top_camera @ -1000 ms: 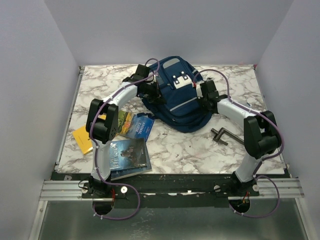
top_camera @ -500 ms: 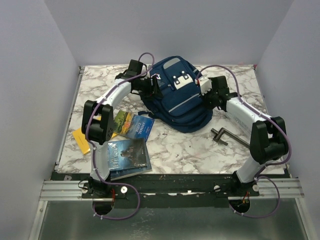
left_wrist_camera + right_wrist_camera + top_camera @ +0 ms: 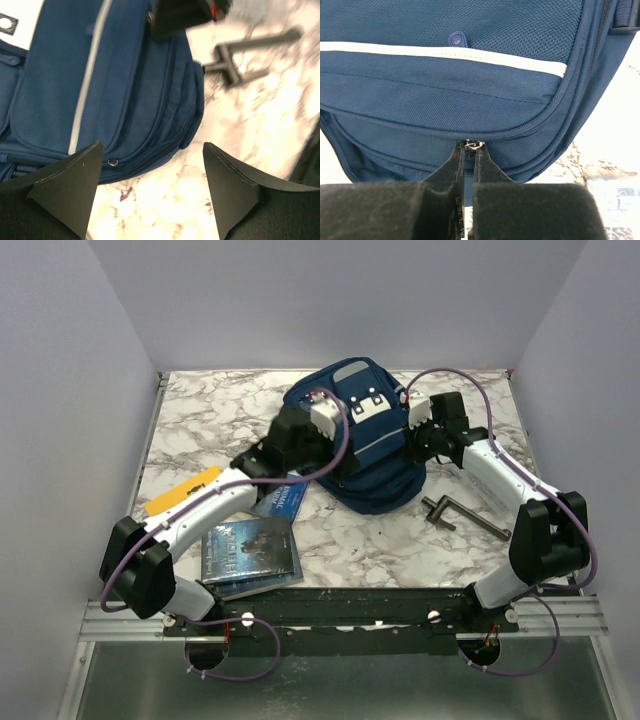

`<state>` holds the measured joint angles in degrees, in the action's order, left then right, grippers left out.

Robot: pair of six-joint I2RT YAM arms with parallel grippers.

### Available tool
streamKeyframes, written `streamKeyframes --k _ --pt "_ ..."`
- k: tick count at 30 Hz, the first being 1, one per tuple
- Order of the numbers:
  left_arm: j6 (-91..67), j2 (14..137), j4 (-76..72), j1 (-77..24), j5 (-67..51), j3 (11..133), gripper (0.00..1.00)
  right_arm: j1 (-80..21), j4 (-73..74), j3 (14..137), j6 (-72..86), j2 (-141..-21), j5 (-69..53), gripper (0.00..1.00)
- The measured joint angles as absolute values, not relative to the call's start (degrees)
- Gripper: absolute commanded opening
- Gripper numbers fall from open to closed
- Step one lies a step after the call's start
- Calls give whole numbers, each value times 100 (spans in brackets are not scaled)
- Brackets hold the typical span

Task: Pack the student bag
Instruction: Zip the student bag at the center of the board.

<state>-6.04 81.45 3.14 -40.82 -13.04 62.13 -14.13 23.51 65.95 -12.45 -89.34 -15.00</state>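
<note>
My right gripper moves along the zipper pull's seam next, as it curves onward, to the bend by the white stripe's end, where the pull will slip out of its closed fingers.
The student bag, navy with grey stripes and white clips, lies at the back middle of the marble table. My left gripper hovers at the bag's near left edge. In the left wrist view the left gripper stands open with nothing between its fingers, over the bag's lower edge and bare table. My right gripper is at the bag's right side. In the right wrist view the right gripper is shut on a small metal zipper pull on the bag's seam.
Near the left arm lie a yellow book, a blue-covered book and a dark-covered book. A grey metal crank tool lies on the table to the right of the bag, also in the left wrist view as the tool.
My left gripper has opened and let go at the bag's left side, and the left arm has moved up and over to the bag's near edge. The right gripper has stayed shut, rising and shifting slightly right.
</note>
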Motion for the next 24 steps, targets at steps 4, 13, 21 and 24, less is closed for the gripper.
streamKeyframes --k 4,13,21,24 --pt "517 8689 -248 -4831 -714 5935 77 -1413 2346 6488 -1090 -8799 -1778 1" --pt "1804 9703 -897 -5304 290 6692 67 -1417 2368 6270 -934 -8429 -2108 1" --pt "2215 10038 -1170 -5365 567 6890 58 -1417 2377 6270 -897 -8388 -2180 1" --pt "2283 10237 -1208 -5371 615 7026 51 -1420 2418 6272 -899 -8388 -2178 1"
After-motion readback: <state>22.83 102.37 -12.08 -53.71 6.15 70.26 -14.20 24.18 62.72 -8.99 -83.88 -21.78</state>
